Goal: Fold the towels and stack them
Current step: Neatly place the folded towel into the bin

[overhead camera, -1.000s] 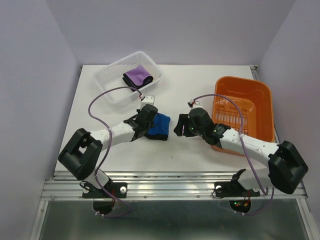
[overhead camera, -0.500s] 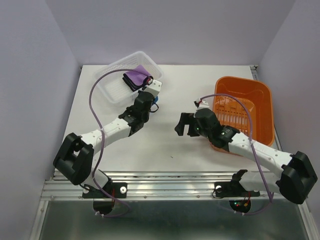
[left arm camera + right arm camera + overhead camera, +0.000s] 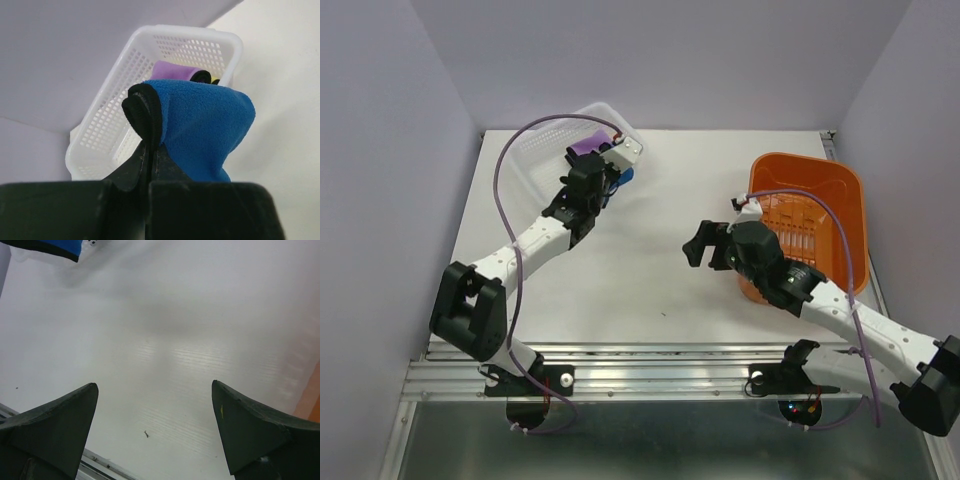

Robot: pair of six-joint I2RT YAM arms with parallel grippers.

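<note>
Next, my left gripper moves outward and down, lowers the blue towel onto the folded purple towel in the basket [image 3: 591,142] [image 3: 172,71] and lets go.
My left gripper [image 3: 607,172] is shut on the folded blue towel [image 3: 624,177], holding it at the near right edge of the white mesh basket [image 3: 532,150]. In the left wrist view the blue towel [image 3: 205,130] hangs from the closed fingers [image 3: 150,150], black edging on its left fold. The purple towel [image 3: 172,72] lies folded in the white basket [image 3: 125,85] behind it, also visible from above [image 3: 588,146]. My right gripper [image 3: 698,245] stands open over bare table, left of the orange basket, nothing between its fingers [image 3: 155,390].
The orange basket [image 3: 820,190] sits at the right of the table. The table's front rail [image 3: 660,375] runs along the near edge. A corner of the blue towel [image 3: 50,247] shows at the top left of the right wrist view.
The left arm carried the blue towel from the table's middle back to the white basket. The right gripper opened wide and drew back toward the right.
</note>
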